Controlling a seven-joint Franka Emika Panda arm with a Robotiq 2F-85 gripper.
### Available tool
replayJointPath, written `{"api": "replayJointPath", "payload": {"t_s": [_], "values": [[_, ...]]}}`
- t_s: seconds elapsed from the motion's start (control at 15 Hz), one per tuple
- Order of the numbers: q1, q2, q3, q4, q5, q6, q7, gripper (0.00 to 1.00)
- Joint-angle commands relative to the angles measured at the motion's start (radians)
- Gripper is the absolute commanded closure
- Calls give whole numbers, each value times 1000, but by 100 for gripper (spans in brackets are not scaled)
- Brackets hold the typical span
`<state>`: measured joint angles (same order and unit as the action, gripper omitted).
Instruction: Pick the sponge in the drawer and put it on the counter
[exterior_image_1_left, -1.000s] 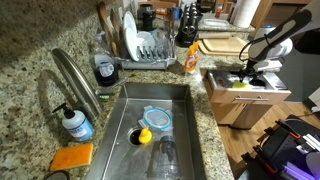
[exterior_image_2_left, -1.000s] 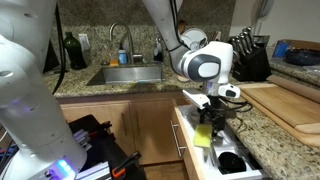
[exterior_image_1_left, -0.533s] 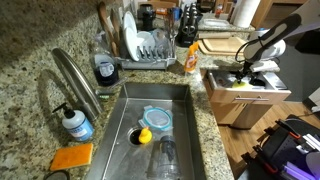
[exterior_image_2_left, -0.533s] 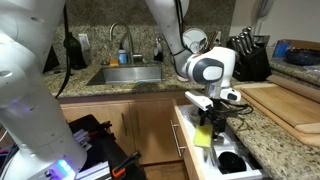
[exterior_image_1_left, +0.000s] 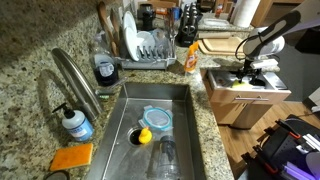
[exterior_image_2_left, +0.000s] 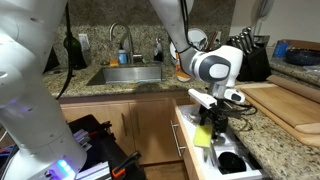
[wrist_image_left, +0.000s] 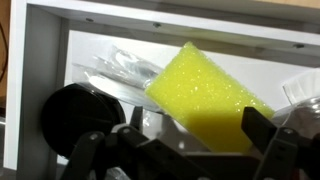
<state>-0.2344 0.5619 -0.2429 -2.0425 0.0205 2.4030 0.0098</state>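
My gripper is open but its fingers are not yet on either side of the yellow sponge (exterior_image_2_left: 204, 133) (wrist_image_left: 205, 95), which lies tilted just below, so it needs to go outward and down a little next and then close on the sponge.
The small yellow sponge (wrist_image_left: 205, 95) lies tilted on clear plastic items inside the open wooden drawer (wrist_image_left: 40, 60). It also shows in both exterior views (exterior_image_1_left: 241, 84) (exterior_image_2_left: 204, 135). My gripper (wrist_image_left: 200, 138) hangs just above it, not yet with one finger on each side. The right finger is at the sponge's edge and the left finger is apart from it, so the jaws look open. The gripper shows over the drawer (exterior_image_1_left: 262, 100) (exterior_image_2_left: 190, 150) in both exterior views (exterior_image_1_left: 246, 74) (exterior_image_2_left: 213, 120). The granite counter (exterior_image_1_left: 30, 60) (exterior_image_2_left: 290, 140) runs around the sink and beside the drawer.
A black round object (wrist_image_left: 75, 115) (exterior_image_2_left: 232, 160) lies in the drawer next to the sponge. The sink (exterior_image_1_left: 185, 95) holds a round yellow object (exterior_image_1_left: 144, 135) and dishes. A flat orange sponge (exterior_image_1_left: 71, 157), a dish rack (exterior_image_1_left: 150, 45), a cutting board (exterior_image_2_left: 290, 100) and a knife block (exterior_image_2_left: 250, 60) stand on the counter.
The wrist has shifted slightly sideways over the drawer. The sponge has stayed in the same place in the drawer.
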Motion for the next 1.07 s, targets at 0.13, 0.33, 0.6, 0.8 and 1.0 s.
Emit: {"api": "replayJointPath", "payload": {"t_s": [0.13,0.33,0.6,0.8,1.0], "values": [[-24,49,27,15,5,57,-11,0],[-22,80,44,11,0,88,-34,0],[-12,99,41,16,-18,104,-32,0],[-12,104,41,22,-24,107,-30,25],[-20,97,54,29,-10,100,-38,43]]}}
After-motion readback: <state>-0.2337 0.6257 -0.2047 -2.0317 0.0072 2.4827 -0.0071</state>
